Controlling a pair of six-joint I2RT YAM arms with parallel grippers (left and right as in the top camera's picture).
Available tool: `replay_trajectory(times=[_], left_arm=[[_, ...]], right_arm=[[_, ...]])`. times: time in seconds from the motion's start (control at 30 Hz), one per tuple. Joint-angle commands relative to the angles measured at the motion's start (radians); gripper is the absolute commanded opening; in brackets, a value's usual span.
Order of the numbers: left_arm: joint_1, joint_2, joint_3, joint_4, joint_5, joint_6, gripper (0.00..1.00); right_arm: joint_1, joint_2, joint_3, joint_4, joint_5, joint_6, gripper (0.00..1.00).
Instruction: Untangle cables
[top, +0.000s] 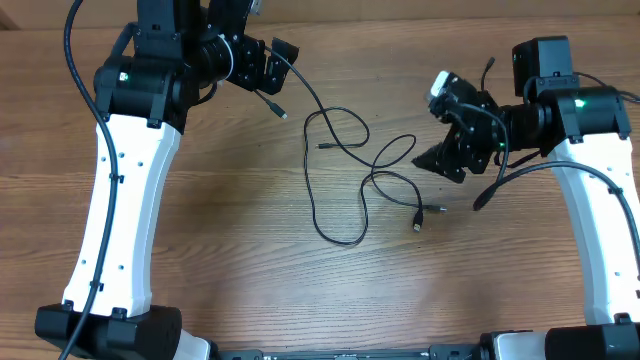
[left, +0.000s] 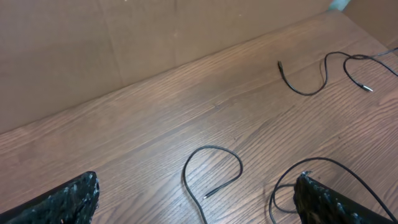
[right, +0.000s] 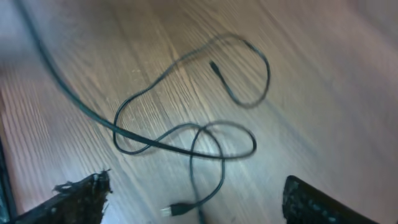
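Observation:
I need to move my right gripper down and to the left in the overhead view, onto the cable loop's rounded bend (top: 412, 143) (right: 252, 142), because the bend is below my gripper on that side.
Several thin black cables (top: 311, 196) lie loosely looped over one another at the table's middle, with plug ends (top: 418, 222) at the lower right of the loops. My left gripper (top: 272, 70) is open above the far left end of the cables. In the left wrist view a loose cable end (left: 214, 148) lies on the table between its spread fingers (left: 199, 186). My right gripper (top: 438, 125) is open just right of the loops. In the right wrist view, crossed loops and a plug (right: 177, 210) lie below its spread fingers (right: 196, 186). Neither gripper holds a cable.
A further thin cable end (top: 478, 205) lies under the right arm. In the left wrist view another wavy strand (left: 323, 74) lies further off, and a brown wall (left: 124, 50) borders the table's far edge.

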Motion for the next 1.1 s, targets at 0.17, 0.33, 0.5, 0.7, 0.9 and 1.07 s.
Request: replay_trajectory(times=[0.17,0.33,0.5,0.7,0.9,1.07], left_arm=[[0.004,-0.014,0.01,0.0,0.052,0.008,1.0],[0.004,-0.014,0.01,-0.009,0.052,0.008,0.99],[0.004,-0.014,0.01,-0.018,0.051,0.008,0.99],[0.004,-0.014,0.01,-0.023,0.029,0.012,0.99],[0.01,-0.014,0.01,-0.037,0.006,0.016,1.0],[0.011,-0.014,0.01,-0.053,0.0,0.048,1.0]], right_arm=[[0.044,0.05,-0.043,0.058,-0.097,-0.181,0.89],[0.077,0.113,-0.051,0.076,-0.103,-0.201,0.88],[0.089,0.171,-0.051,0.124,-0.104,-0.201,0.49],[0.089,0.175,-0.051,0.129,-0.104,-0.198,0.04],[0.089,0.161,-0.051,0.134,-0.105,-0.15,0.04],[0.089,0.105,-0.051,0.14,-0.167,-0.117,0.04]])
